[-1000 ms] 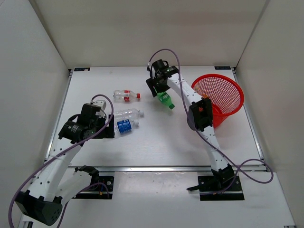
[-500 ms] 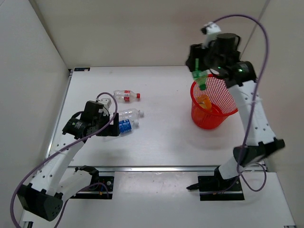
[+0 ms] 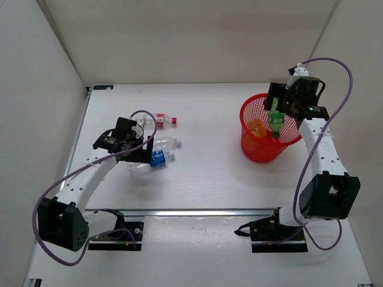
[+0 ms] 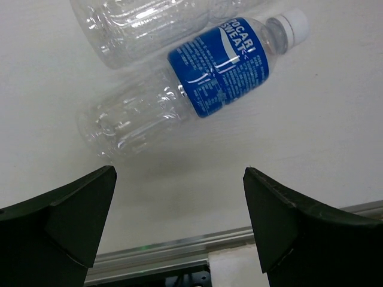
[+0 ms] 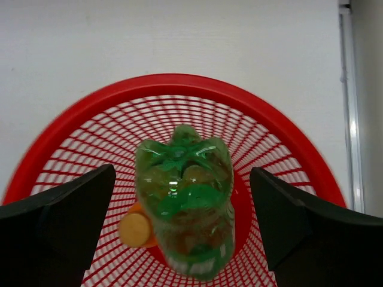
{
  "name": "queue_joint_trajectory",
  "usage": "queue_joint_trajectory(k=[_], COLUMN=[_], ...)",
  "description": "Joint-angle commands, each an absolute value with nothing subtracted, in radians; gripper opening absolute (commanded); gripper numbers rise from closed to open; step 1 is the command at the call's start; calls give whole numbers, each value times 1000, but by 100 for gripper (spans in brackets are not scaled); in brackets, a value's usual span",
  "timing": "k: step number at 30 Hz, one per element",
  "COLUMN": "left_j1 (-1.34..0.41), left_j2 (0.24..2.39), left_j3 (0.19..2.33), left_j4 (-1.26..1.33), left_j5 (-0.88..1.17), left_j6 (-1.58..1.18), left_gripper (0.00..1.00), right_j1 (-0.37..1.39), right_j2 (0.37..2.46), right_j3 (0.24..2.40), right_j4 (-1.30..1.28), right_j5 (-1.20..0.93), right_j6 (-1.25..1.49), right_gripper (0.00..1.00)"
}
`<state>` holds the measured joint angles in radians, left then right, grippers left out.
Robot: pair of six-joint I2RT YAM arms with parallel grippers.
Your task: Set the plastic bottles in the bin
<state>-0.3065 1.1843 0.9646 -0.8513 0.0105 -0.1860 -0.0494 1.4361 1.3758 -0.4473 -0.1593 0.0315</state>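
The bottle's blue label (image 3: pixel 158 158) (image 4: pixel 219 67) lies below the open fingers and to their right in the top view, so the robot's left gripper will turn and go down onto it next.
The red mesh bin (image 3: pixel 244 119) stands at the right. My right gripper (image 3: pixel 276 106) hangs over it, open. A green bottle (image 5: pixel 185 203) is between the fingers, neck down inside the bin (image 5: pixel 72 128), with a gap on each side. An orange bottle (image 5: pixel 136 228) lies on the bin floor beside it. On the left, a blue-label bottle (image 4: pixel 218 60) lies on the table just ahead of my open left gripper (image 4: pixel 178 173). The left gripper (image 3: pixel 141 158) holds nothing. A plain clear bottle (image 3: pixel 161 143) and a red-label bottle (image 3: pixel 160 120) lie farther back.
White walls close in the table on three sides. A metal rail (image 3: pixel 203 211) runs along the near edge, and it shows in the left wrist view (image 4: pixel 167 251) just below the fingers. The right table edge strip (image 5: pixel 350 89) lies beyond the bin.
My right arm carried the green bottle from mid-table to above the bin and opened, releasing it. My left arm reached forward, closer to the blue-label bottle.
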Motion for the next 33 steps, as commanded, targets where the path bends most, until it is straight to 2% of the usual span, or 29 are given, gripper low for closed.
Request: queue_joint_trajectory(k=[1,2,8,13,16,21,33], left_j1=[-281,-285,-287,-215,-239,-193,-314], left_j2=[1203,1218,1253,1271,1327,1400,1472], left_j3=[977,973,973,965,957,956,887], left_j4=[-787,-790,-727,-617,-634,-666,-584], left_j5=[38,28,57,279,241,292,190], left_j6=[-62,-48,106,167,209,190,60], left_gripper=[99,99,98,99,99,99,99], right_j1=[-121,-123,-109,-51,-23,-8,-6], right_j2=[1379,1378,1299,1180,1079,954,836], right_j3=[1336,1330,1289,1255,1197,1134,1069], right_j4=[-278,-291,-311,-405,-393,-397,-454], right_j5=[-230,-232,-296,-288,-279,-275,-245], right_j6=[60,66,89,116,120,109,83], right_gripper=[97,99,99,99,99,99,99])
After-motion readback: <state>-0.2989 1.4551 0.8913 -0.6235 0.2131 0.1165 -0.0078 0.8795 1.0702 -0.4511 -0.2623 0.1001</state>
